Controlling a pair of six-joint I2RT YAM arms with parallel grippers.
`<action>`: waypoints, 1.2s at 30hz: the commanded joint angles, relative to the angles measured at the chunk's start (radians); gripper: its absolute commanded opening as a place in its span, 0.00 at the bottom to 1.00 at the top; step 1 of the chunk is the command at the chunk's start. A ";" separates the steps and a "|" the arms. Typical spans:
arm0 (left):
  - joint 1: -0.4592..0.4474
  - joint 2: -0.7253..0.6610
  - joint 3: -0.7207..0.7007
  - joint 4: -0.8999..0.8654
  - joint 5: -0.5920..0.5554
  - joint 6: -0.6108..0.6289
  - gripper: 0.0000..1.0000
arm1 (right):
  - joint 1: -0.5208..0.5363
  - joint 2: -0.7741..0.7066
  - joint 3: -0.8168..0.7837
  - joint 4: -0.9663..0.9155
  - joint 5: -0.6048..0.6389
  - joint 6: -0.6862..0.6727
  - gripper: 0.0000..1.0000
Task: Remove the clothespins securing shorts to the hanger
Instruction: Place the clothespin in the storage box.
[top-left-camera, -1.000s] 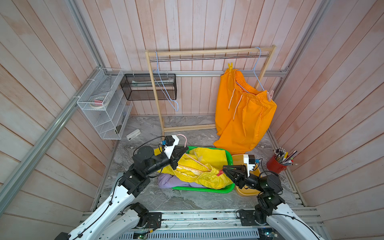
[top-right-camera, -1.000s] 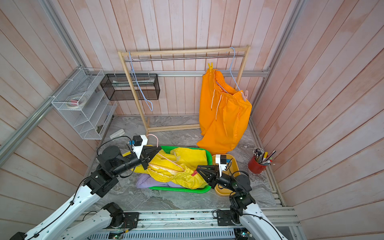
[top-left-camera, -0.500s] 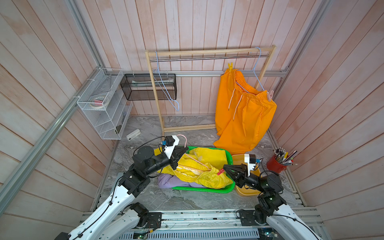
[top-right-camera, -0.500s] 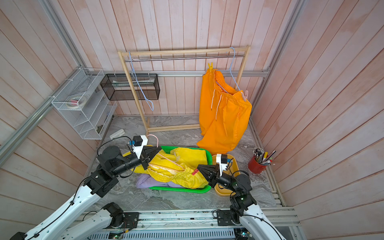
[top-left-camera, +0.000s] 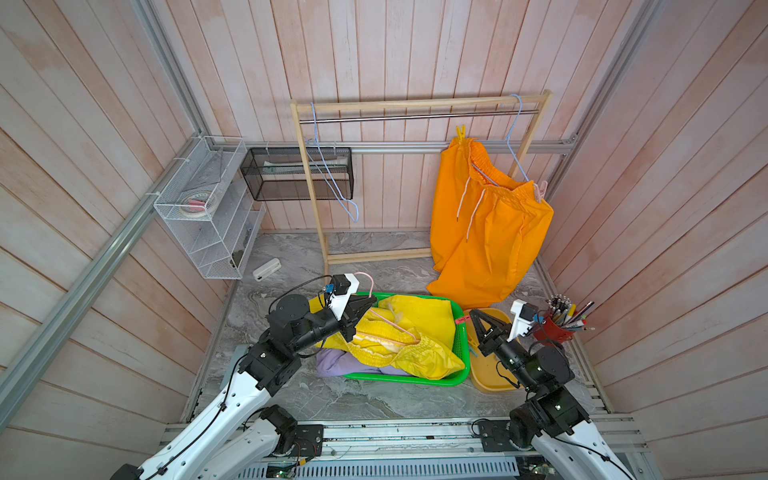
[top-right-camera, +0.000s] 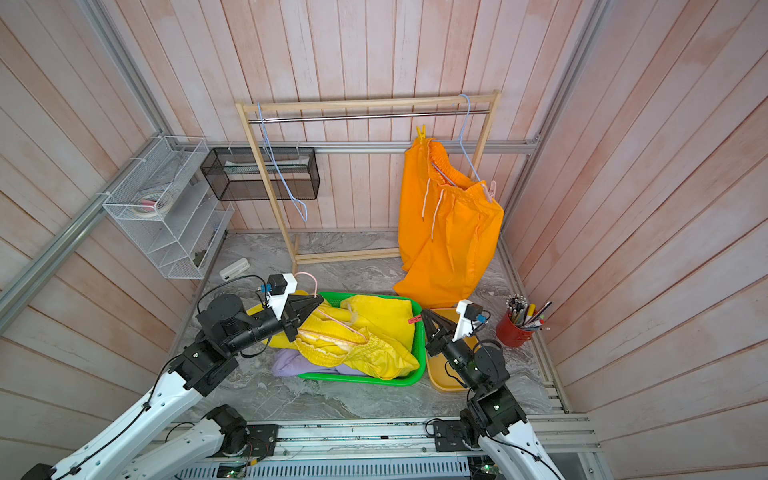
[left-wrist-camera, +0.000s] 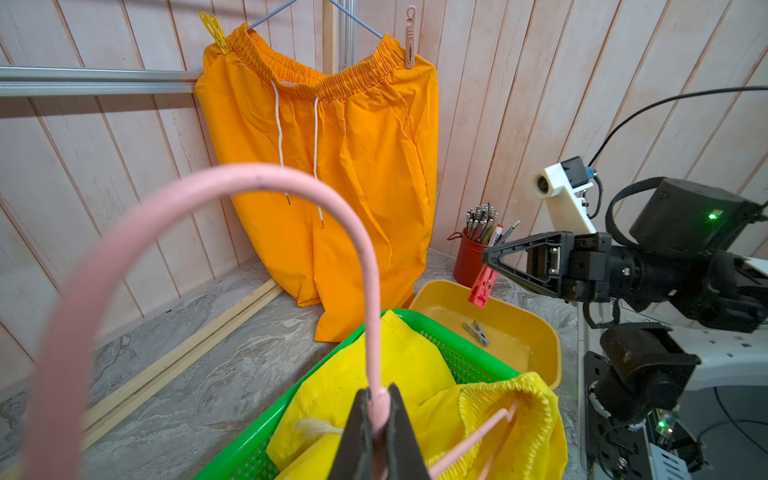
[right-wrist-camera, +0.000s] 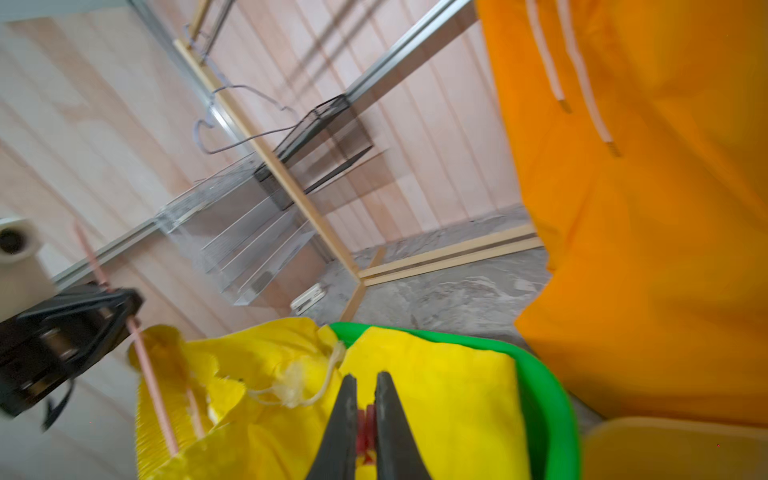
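Note:
A grey clothespin already lies in the yellow tray (top-left-camera: 486, 374) (right-wrist-camera: 688, 449), so my right gripper should next move away from the basket, go down over the tray and release the red clothespin.
My left gripper (left-wrist-camera: 378, 392) is shut on the neck of the pink hanger (left-wrist-camera: 365, 249), which lies in the waistband of the yellow shorts (top-left-camera: 415, 324) in the green basket (top-left-camera: 395, 378). Lilac shorts (top-left-camera: 332, 361) lie under them. My right gripper (right-wrist-camera: 365, 378) is shut on a red clothespin (left-wrist-camera: 481, 286), held in the air above the rim between the basket and the yellow tray (top-left-camera: 486, 374). A grey clothespin (left-wrist-camera: 478, 332) lies in the tray. The orange shorts (top-left-camera: 486, 232) hang on a blue hanger, pinned by a yellow clothespin (top-left-camera: 460, 132) and a pale pink clothespin (top-left-camera: 540, 190).
The wooden rack (top-left-camera: 415, 102) stands at the back with an empty blue hanger (top-left-camera: 332, 183) on it. A red cup of pens (top-left-camera: 555, 328) stands right of the tray. A white wire shelf (top-left-camera: 203, 208) hangs on the left wall and a black mesh basket (top-left-camera: 297, 174) on the back wall.
My right gripper has closed tighter on the red clothespin and drawn it right, off the yellow shorts toward the tray. The left gripper has kept still on the hanger.

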 joint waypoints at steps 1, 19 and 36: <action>0.005 -0.022 -0.005 0.063 0.005 0.001 0.00 | -0.005 -0.037 0.010 -0.253 0.351 0.064 0.01; 0.005 0.012 0.000 0.115 0.032 -0.039 0.00 | -0.026 0.102 -0.003 -0.317 0.452 0.134 0.41; 0.004 0.058 0.001 0.206 0.089 -0.078 0.00 | -0.028 0.080 0.173 -0.184 0.108 -0.111 0.59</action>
